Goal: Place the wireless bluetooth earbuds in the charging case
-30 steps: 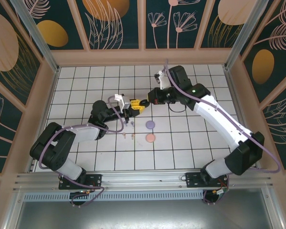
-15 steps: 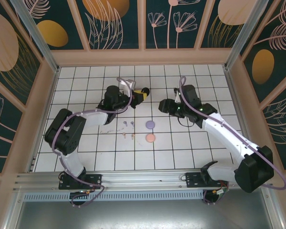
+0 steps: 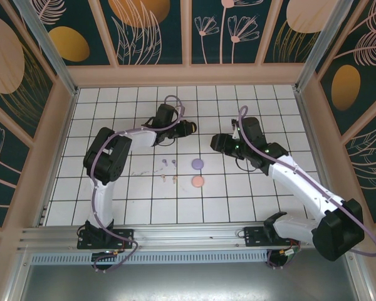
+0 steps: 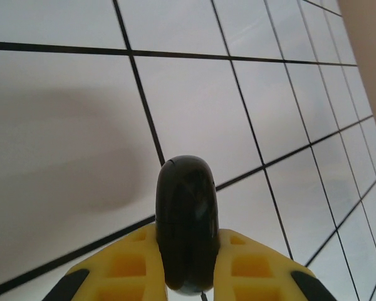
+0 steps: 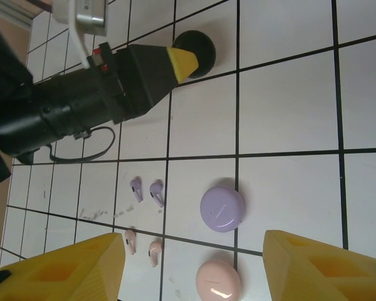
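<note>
My left gripper lowers the black round charging case (image 4: 187,226) onto the bare tiles beneath it next and releases it there, since the case still hangs just above them.
My left gripper (image 4: 187,266) is shut on a black round charging case (image 4: 187,226), held edge-on between its yellow fingers just above the tiled floor; that case (image 5: 197,51) also shows at the left gripper's tip (image 3: 187,128). Two lilac earbuds (image 5: 146,190) and two pink earbuds (image 5: 141,246) lie loose on the tiles (image 3: 169,162). A shut lilac case (image 5: 222,209) and a shut pink case (image 5: 218,282) lie to their right. My right gripper (image 5: 193,248) hovers open above the two cases, holding nothing, and stands to the right of the left gripper (image 3: 217,143).
The left arm's black body and cable (image 5: 62,119) stretch across the tiles behind the earbuds. A wooden wall (image 3: 188,75) closes off the back of the tiled floor, with side walls left and right.
The two grippers met at the black case a second ago. My right gripper has opened and drawn back to the right. My left arm has carried the case toward the back.
</note>
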`<state>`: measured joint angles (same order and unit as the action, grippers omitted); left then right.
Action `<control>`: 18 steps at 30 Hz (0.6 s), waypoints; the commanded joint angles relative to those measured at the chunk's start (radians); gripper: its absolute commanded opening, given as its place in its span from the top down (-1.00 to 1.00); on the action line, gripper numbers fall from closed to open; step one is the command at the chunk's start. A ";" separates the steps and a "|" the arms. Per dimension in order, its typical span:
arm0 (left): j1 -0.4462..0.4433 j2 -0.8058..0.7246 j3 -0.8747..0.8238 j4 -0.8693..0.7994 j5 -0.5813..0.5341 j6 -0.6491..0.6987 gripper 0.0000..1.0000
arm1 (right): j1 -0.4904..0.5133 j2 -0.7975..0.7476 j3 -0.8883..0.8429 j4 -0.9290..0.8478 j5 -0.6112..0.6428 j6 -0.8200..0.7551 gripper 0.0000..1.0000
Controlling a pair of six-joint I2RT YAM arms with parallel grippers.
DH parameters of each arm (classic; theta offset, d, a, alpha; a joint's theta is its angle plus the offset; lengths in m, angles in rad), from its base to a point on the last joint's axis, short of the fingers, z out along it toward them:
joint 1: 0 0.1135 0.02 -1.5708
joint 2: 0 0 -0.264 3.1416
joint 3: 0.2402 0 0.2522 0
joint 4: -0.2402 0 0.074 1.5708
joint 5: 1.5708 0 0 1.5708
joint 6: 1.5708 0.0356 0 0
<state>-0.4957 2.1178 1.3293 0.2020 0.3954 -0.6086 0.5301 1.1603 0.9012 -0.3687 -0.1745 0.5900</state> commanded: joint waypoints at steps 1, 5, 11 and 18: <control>0.005 0.043 0.064 -0.097 -0.041 -0.029 0.88 | 0.007 -0.031 -0.021 0.021 0.015 -0.003 -0.21; 0.006 0.069 0.089 -0.126 -0.064 -0.026 0.79 | 0.007 -0.048 -0.025 0.011 0.017 -0.009 -0.22; 0.014 0.073 0.075 -0.160 -0.084 -0.004 0.58 | 0.007 -0.066 -0.020 -0.008 0.023 -0.018 -0.30; 0.033 0.015 0.025 -0.176 -0.133 0.039 0.23 | 0.007 -0.074 -0.013 -0.021 0.026 -0.022 -0.44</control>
<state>-0.4767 2.1754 1.3823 0.0795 0.3084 -0.5941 0.5308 1.1103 0.8875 -0.3710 -0.1642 0.5827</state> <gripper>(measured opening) 0.373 0.716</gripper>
